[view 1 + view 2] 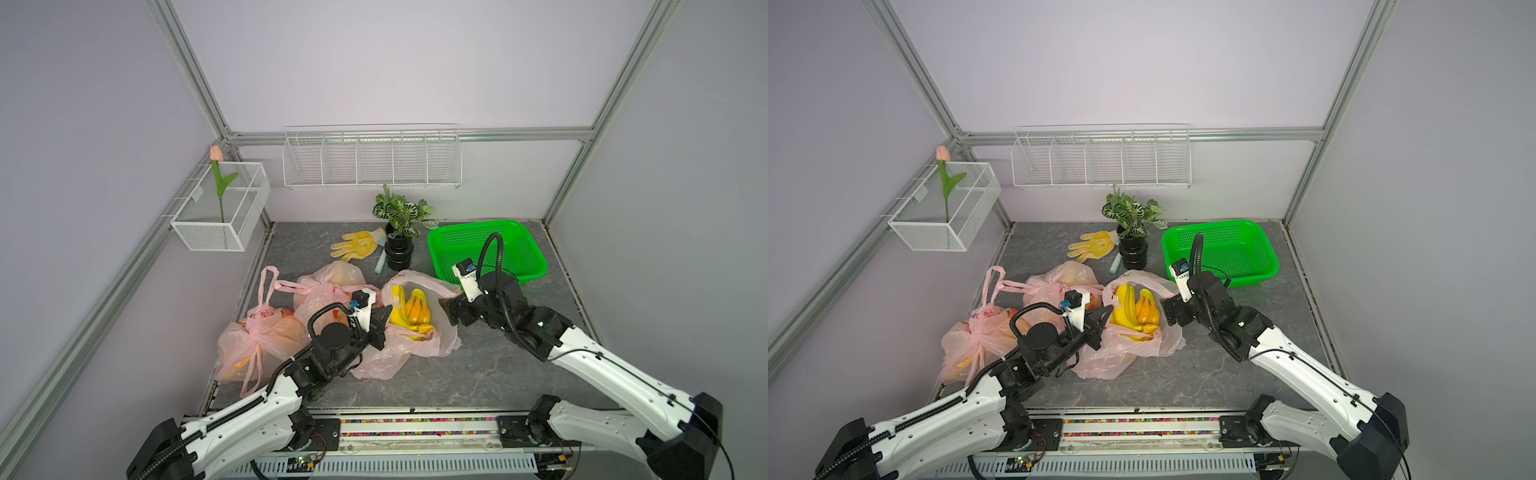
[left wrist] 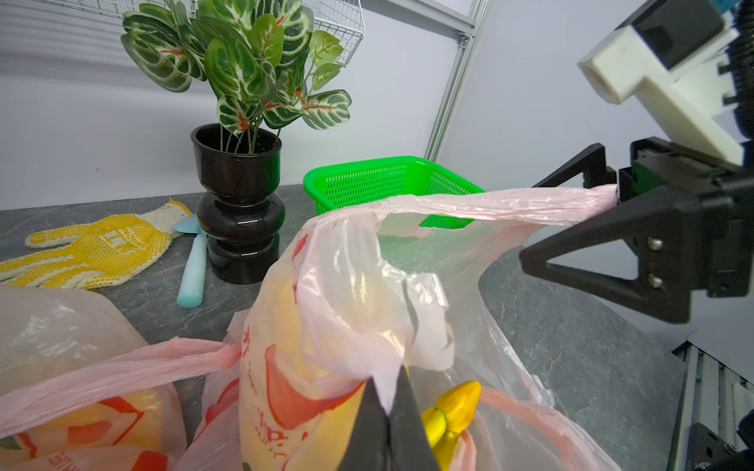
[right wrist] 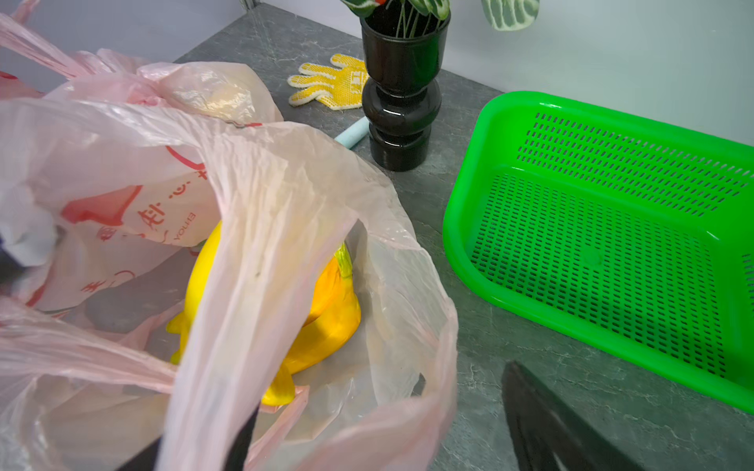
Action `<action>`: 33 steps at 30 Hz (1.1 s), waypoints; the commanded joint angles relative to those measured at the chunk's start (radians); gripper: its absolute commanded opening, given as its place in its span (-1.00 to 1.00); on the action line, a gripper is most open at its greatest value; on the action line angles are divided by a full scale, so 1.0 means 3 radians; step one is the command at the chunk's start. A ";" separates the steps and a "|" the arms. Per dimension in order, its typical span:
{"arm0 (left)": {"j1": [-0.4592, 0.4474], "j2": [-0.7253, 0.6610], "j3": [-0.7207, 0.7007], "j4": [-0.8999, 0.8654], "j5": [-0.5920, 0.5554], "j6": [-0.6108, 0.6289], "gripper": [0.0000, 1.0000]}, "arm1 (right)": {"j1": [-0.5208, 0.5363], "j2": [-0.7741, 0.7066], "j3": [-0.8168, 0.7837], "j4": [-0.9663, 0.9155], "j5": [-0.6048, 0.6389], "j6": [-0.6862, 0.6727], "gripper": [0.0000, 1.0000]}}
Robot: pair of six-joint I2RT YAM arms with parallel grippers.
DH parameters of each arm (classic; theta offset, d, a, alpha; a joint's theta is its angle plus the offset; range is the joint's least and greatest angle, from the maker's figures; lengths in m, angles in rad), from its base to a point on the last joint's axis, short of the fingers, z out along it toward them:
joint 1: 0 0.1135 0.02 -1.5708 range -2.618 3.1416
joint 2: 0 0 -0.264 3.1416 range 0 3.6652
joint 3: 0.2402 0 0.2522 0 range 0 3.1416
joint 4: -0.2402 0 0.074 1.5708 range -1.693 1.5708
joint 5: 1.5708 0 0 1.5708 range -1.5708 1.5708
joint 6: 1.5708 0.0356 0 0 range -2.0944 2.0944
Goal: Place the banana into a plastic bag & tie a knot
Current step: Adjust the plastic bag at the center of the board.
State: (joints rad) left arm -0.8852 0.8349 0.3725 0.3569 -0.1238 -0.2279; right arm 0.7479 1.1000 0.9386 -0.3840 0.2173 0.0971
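My left gripper should next lift up and outward toward the black potted plant (image 1: 398,252) (image 2: 238,200), because the bag's near side lies slumped, and then let go of the fold.
A bunch of yellow bananas (image 1: 409,313) (image 1: 1133,311) lies inside an open pink plastic bag (image 1: 399,353) (image 1: 1117,357) at the middle of the table. My left gripper (image 1: 388,313) (image 2: 389,412) is at the bag's left rim, shut on a fold of its film; a banana tip (image 2: 457,403) shows just beside the jaws. My right gripper (image 1: 446,311) (image 3: 379,391) is at the bag's right rim with its fingers wide apart. The bag's stretched handle (image 2: 510,204) runs in between them and drapes over one finger. The bananas (image 3: 326,318) show through the bag mouth.
Two knotted pink bags (image 1: 257,340) (image 1: 328,286) with fruit lie left of the open bag. Behind stand a black potted plant (image 1: 399,249), a yellow glove (image 1: 357,243) and a pale blue tool (image 1: 380,262). A green basket (image 1: 486,249) sits at the back right.
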 commanded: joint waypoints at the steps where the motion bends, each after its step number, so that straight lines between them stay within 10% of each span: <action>1: 0.0034 0.0028 0.0166 -0.0111 -0.0037 -0.0003 -1.00 | -0.0010 0.0083 0.0127 0.0117 0.0148 -0.0124 0.44; 9: 0.0181 0.0134 0.0530 -0.0464 0.0026 -0.0017 -1.00 | -0.0035 -0.0049 0.0469 -0.0235 0.0510 -0.0218 -0.85; 16: 0.0408 0.0901 0.1148 -0.0252 0.0357 0.0030 -1.00 | -0.0116 -0.0569 0.0809 -0.0715 0.0889 -0.0049 -0.87; 24: 0.0614 0.1509 0.1923 -0.0847 0.0167 0.0000 -1.00 | -0.0066 -0.0779 0.0455 -0.0610 0.0313 0.0448 -0.87; 33: 0.0077 0.0734 0.1638 -0.1729 -0.0161 0.0266 -0.02 | 0.0079 -0.0763 0.0098 -0.0135 0.0179 0.0688 -0.87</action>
State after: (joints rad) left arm -0.7799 1.1503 0.8825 -0.0414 -0.0925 -0.2062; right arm 0.7639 0.8890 0.9516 -0.5213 0.2947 0.2691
